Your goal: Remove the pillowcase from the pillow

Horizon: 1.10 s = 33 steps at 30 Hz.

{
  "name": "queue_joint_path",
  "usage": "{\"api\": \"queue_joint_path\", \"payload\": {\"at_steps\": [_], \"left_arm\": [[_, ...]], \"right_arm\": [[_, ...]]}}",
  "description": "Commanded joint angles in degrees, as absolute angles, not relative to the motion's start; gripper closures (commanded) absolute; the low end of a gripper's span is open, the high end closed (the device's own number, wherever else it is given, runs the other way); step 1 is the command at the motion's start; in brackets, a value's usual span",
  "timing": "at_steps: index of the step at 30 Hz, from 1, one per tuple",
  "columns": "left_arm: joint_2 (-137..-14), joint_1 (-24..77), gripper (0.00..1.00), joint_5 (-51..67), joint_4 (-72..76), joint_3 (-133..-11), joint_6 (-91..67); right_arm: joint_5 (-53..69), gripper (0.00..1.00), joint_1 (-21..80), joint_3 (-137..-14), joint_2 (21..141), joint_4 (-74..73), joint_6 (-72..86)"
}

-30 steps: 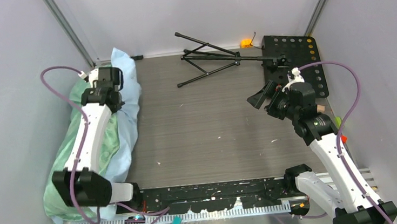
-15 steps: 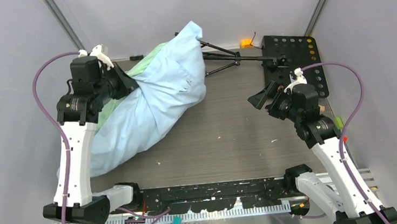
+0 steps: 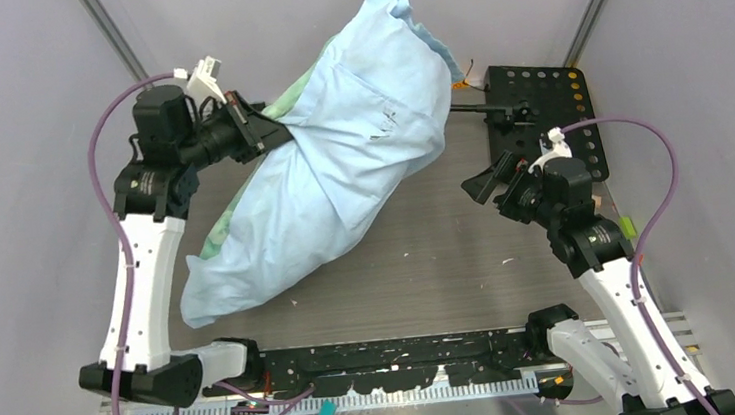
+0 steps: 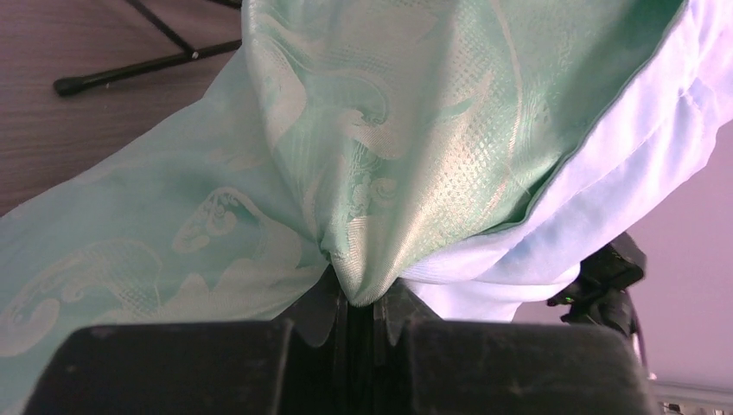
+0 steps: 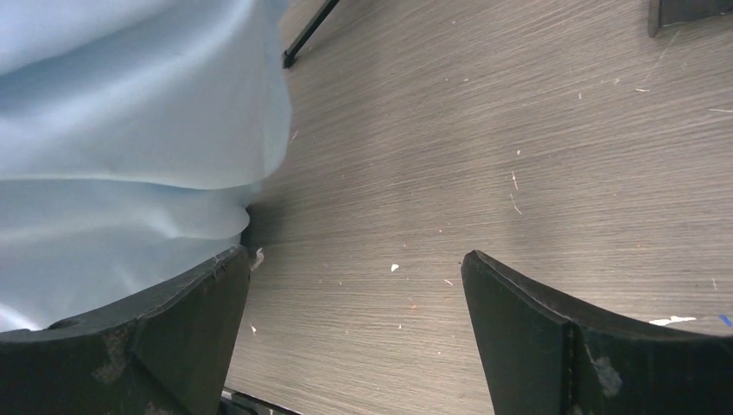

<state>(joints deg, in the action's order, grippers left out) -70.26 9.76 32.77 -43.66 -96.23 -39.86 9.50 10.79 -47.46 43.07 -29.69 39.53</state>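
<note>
The right gripper, open and empty beside the raised pillowcase, lowers next and tilts its fingers toward the bundle, onto its closest corner edge [image 3: 435,149] [image 5: 270,162].
The pillowcase [image 3: 339,160], light blue with a mint green face, is stuffed full and hangs slanted from the back centre down to the front left. My left gripper [image 3: 272,134] is shut on a pinch of its green fabric [image 4: 363,259] and holds the bundle raised, its lower end near the table. The white pillow is hidden inside the case. My right gripper [image 3: 486,175] is open and empty to the right of the bundle, above the bare table [image 5: 449,173]; the blue fabric [image 5: 130,130] fills the left of its view.
A black folded tripod [image 3: 495,108] lies at the back, partly hidden behind the bundle. A black perforated plate [image 3: 561,110] sits at the back right, a small orange object beside it. Grey walls close in on both sides.
My left arm has swung up and to the right, lifting the stuffed pillowcase from the left wall toward the back centre. The right arm has barely moved.
</note>
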Motion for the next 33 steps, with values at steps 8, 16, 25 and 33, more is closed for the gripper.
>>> {"api": "queue_joint_path", "payload": {"at_steps": [8, 16, 25, 33], "left_arm": [[-83.3, 16.0, 0.18, 6.1, -49.6, -97.3, -20.9], [-74.7, 21.6, 0.00, 6.2, -46.1, -94.6, -17.5], [-65.2, 22.9, 0.00, -2.2, -66.9, -90.3, -18.5], [-49.5, 22.8, 0.00, -1.7, -60.2, -65.6, -35.8]], "right_arm": [[2.8, 0.03, 11.1, -50.6, 38.8, -34.1, 39.4], [14.6, 0.03, 11.0, -48.6, 48.2, -22.8, 40.5], [10.1, 0.03, 14.8, -50.8, 58.2, -25.6, 39.0], [-8.8, 0.03, 15.0, -48.9, 56.5, -32.6, 41.4]]}}
